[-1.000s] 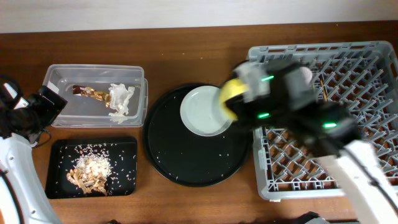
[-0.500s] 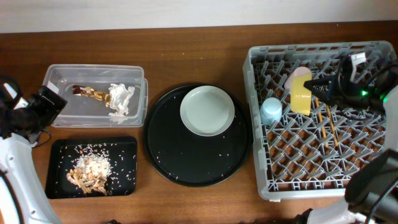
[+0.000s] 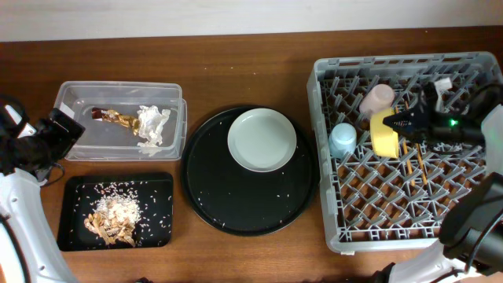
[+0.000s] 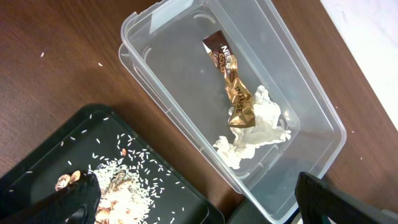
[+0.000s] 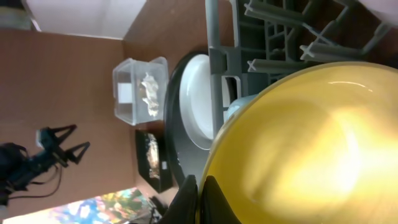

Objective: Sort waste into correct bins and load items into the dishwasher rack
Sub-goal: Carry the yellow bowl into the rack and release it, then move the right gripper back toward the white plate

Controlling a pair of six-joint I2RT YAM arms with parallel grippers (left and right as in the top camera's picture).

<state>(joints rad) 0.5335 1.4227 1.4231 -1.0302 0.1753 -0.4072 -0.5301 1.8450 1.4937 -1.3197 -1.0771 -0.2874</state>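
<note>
The rack's open wires are below the right gripper, nearer the robot's base, so the right gripper will next draw back and down and release the yellow bowl (image 3: pixel 383 134) among them.
My right gripper (image 3: pixel 402 123) is shut on the rim of the yellow bowl (image 3: pixel 383 134), held on edge over the grey dishwasher rack (image 3: pixel 326 228). The bowl fills the lower right of the right wrist view (image 5: pixel 311 137). A light blue cup (image 3: pixel 343 140), a pale pink cup (image 3: pixel 379 97) and wooden chopsticks (image 3: pixel 416 167) are in the rack. The round white plate (image 3: pixel 262 139) lies on the large round black tray (image 3: pixel 236 208). The clear tub (image 3: pixel 78 94) holds the gold-brown wrapper (image 4: pixel 233 84) and white napkin (image 4: pixel 258 130). The shallow black tray (image 3: pixel 157 228) holds scraps and rice (image 3: pixel 114 214). My left gripper (image 4: pixel 193 199) is open and empty.
My left arm (image 3: pixel 31 145) rests at the table's left edge, beside the clear tub. Loose rice grains dot the round black tray. The rack's upright pegs stand all around the held bowl.
My right gripper carried the yellow bowl from above the white plate over to the rack, then lowered it slightly beside the blue cup. The left arm has not moved.
</note>
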